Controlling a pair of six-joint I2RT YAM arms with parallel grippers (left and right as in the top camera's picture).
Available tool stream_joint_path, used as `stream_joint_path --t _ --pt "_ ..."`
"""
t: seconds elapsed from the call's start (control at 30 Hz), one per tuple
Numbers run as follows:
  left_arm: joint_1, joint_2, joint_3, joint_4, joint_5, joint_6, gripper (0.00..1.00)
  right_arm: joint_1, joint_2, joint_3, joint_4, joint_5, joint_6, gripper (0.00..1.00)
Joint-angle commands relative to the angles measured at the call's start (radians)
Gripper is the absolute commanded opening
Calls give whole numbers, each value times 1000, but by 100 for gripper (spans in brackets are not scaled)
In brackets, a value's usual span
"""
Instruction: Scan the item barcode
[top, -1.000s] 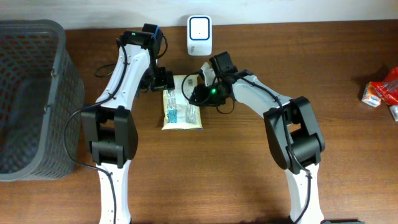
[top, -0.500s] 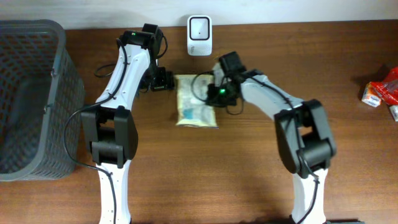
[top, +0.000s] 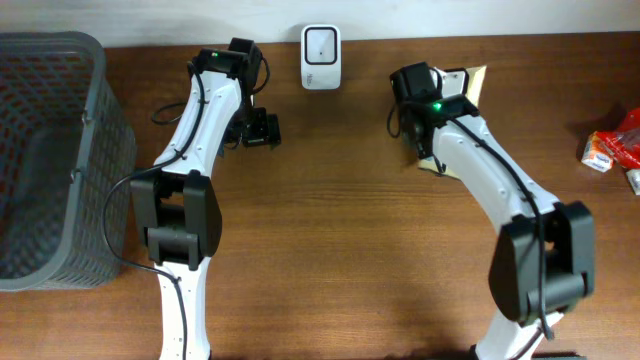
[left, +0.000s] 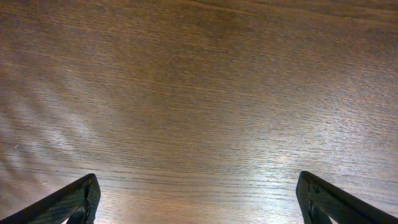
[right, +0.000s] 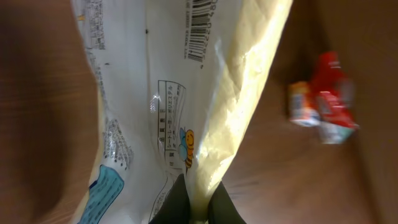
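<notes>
The packet in my right gripper will go down and to the left in the overhead view next. I will let go of its yellow edge near the scanner, because the wood there is bare.
The item is a flat white and pale-yellow packet, with its barcode showing near the top of the right wrist view. My right gripper is shut on the packet's yellow edge. From overhead this gripper holds the packet off the table, right of the white scanner, and the arm hides most of the packet. My left gripper stays open to the left of the scanner. Its wrist view shows only bare wood between the fingers.
A grey mesh basket stands at the left edge of the wooden table. Small red and white packets lie at the far right edge, also seen blurred in the right wrist view.
The right gripper closed on the packet, lifted it from the middle of the table and carried it right, past the scanner. The left arm has stayed where it was.
</notes>
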Motion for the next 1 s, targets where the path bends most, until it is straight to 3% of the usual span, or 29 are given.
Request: stream_joint_path --t 0.0,0.13,0.3,0.37,0.43,0.5,0.53,0.7,0.73,0.83,0.9,0.97 --pt "0 -2 -5 -1 4 -13 99 6 88 -9 3 198 -41 4" --pt "0 -2 -5 -1 4 -13 99 30 167 -9 23 198 -187 4" --pt "0 -2 -5 -1 4 -13 99 135 174 -8 28 316 -203 4" --pt "0 -2 -5 -1 4 -13 99 204 174 -8 49 328 -279 5" --pt "0 -2 -5 -1 4 -13 99 279 174 -8 73 328 -341 22" --pt "0 -2 -5 -1 4 -13 99 333 174 -8 98 307 -344 31" --pt "0 -2 -5 -1 4 -13 99 357 174 -8 109 258 -344 37" --pt "0 -2 -5 -1 4 -13 99 380 166 23 97 -35 -246 37" --pt "0 -2 -5 -1 4 -13 99 364 153 51 64 -75 -210 44" --pt "0 -2 -5 -1 4 -13 99 307 136 122 -4 -201 -209 52" --pt "0 -2 -5 -1 4 -13 99 257 135 147 -24 -270 -253 61" --pt "0 -2 -5 -1 4 -13 99 217 140 146 -27 -474 -430 62"
